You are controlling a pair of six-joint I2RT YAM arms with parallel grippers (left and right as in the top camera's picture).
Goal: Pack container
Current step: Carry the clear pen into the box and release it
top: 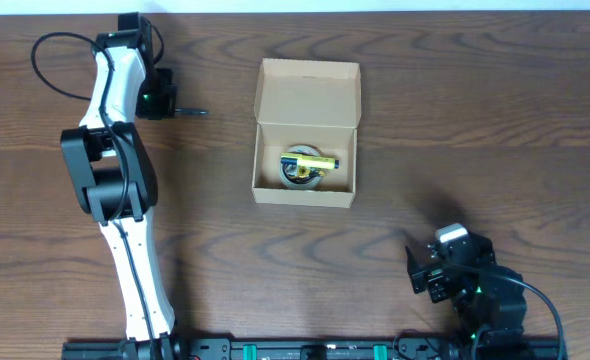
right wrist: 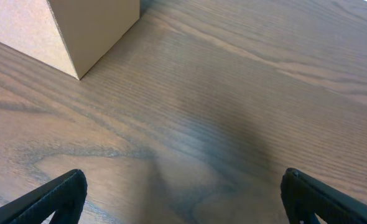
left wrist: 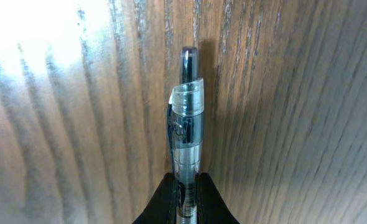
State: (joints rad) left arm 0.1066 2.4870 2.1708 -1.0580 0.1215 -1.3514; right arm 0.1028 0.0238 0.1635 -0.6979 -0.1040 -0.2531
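I will next raise my left gripper, swing it to the right in the overhead view and lower the clear pen into the cardboard box (top: 303, 164). I will then let go of the pen, since the box's lid is open.
The container (top: 306, 92) is a tan cardboard box in the middle of the table, its flap lid open toward the far side. Inside it lie a tape roll (top: 300, 170) and a yellow item (top: 315, 161). My left gripper (top: 167, 105) is at the far left, well left of the box, shut on a clear pen (left wrist: 187, 130) whose dark tip (top: 197, 112) points toward the box. My right gripper (right wrist: 183, 193) is open and empty near the front right, and it also shows in the overhead view (top: 425, 272). A corner of the box (right wrist: 96, 31) shows in the right wrist view.
The table is dark brown wood (top: 475, 130). A black rail (top: 305, 350) runs along the front edge. The left arm's white links (top: 125, 200) stretch from the front left to the far left.
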